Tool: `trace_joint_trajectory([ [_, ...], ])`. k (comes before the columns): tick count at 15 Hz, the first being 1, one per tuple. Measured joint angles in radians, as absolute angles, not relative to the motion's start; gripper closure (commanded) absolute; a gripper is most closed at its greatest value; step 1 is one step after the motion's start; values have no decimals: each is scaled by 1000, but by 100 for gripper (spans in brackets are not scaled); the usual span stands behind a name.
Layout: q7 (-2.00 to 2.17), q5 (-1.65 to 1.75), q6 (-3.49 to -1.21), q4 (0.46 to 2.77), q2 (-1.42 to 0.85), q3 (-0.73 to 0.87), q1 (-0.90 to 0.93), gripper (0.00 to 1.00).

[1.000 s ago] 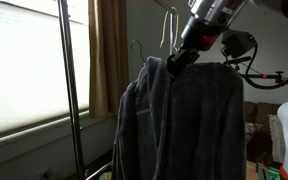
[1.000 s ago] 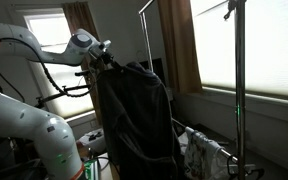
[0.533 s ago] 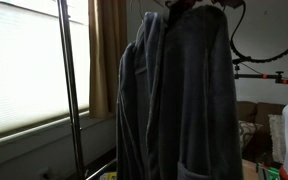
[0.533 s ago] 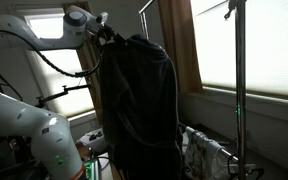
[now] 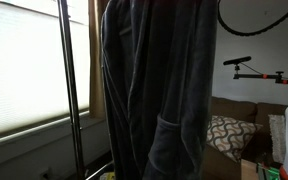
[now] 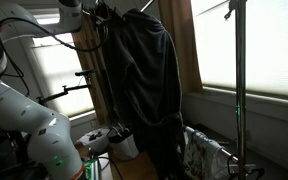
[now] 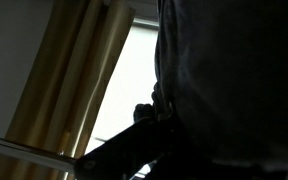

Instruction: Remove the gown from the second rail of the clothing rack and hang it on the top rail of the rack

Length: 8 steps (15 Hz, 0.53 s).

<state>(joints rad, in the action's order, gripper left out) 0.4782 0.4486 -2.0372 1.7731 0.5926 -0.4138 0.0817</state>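
Observation:
My gripper takes the gown's collar outward onto the top bar's end next and lets go there, as that end is just outward of my gripper.
The dark grey gown hangs free in mid-air, and its top is above the frame edge in this exterior view. In an exterior view my gripper is near the top of the picture, shut on the gown at its collar. The rack's upright poles stand beside the gown, and the top rail's end shows just behind it. In the wrist view the gown fills the right side, and my gripper is a dark silhouette against it.
A rack pole stands by the window. Curtains hang behind the rack. A patterned cloth lies on a low rail. A cushion on a couch and a white basket are down low.
The gripper has lifted the gown upward by a good way. Its collar and the gripper have left the top of one exterior view.

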Motion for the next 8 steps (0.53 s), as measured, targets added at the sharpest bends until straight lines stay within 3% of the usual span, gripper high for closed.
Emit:
trace_joint_trajectory([
  [8, 575, 477, -2056, 1748, 477, -556, 44, 99],
])
